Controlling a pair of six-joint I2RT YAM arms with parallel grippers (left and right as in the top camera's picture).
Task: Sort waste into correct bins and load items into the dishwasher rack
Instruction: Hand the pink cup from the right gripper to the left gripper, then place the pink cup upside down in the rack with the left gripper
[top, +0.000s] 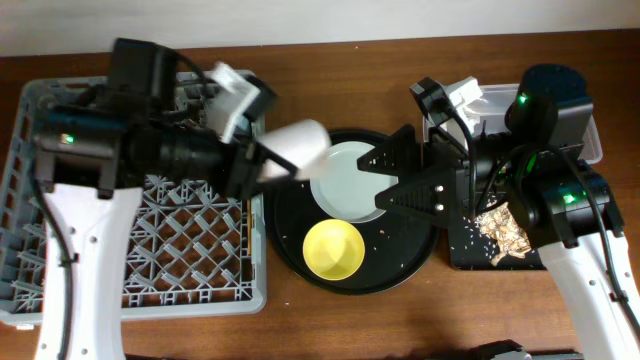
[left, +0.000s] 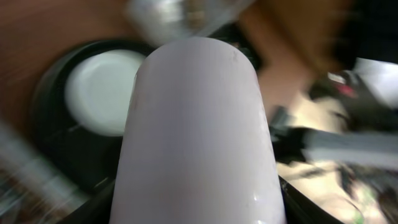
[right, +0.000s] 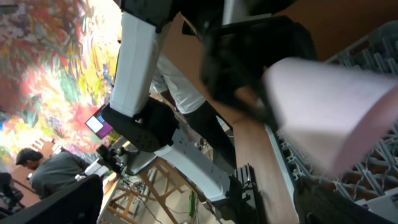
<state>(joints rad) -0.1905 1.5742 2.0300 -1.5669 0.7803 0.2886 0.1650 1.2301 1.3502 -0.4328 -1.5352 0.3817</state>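
Note:
My left gripper needs to tip the pink cup (top: 298, 146) opening down, because it's still sideways, then lower it onto the rack's wires (top: 230, 206) beside the black tray and release.
My left gripper (top: 268, 160) is shut on the small pink cup (top: 298, 146) and holds it on its side in the air, between the grey dishwasher rack (top: 190, 250) and the round black tray. The cup fills the left wrist view (left: 199, 124) and also shows in the right wrist view (right: 336, 112). My right gripper (top: 385, 177) is open and empty above the right edge of the pale plate (top: 340, 178). The yellow bowl (top: 333, 248) sits in front of the plate. Brownish food scraps (top: 505, 232) lie in the shallow black rectangular tray (top: 465, 255). The blue cup and tissue are out of view, but the chopsticks show along the rack's right side.
The plate and bowl stand on a large round black tray (top: 420, 260) at the centre. A clear tub (top: 592, 145) stands at the back right, mostly hidden by my right arm. The rack fills the left side of the wooden table.

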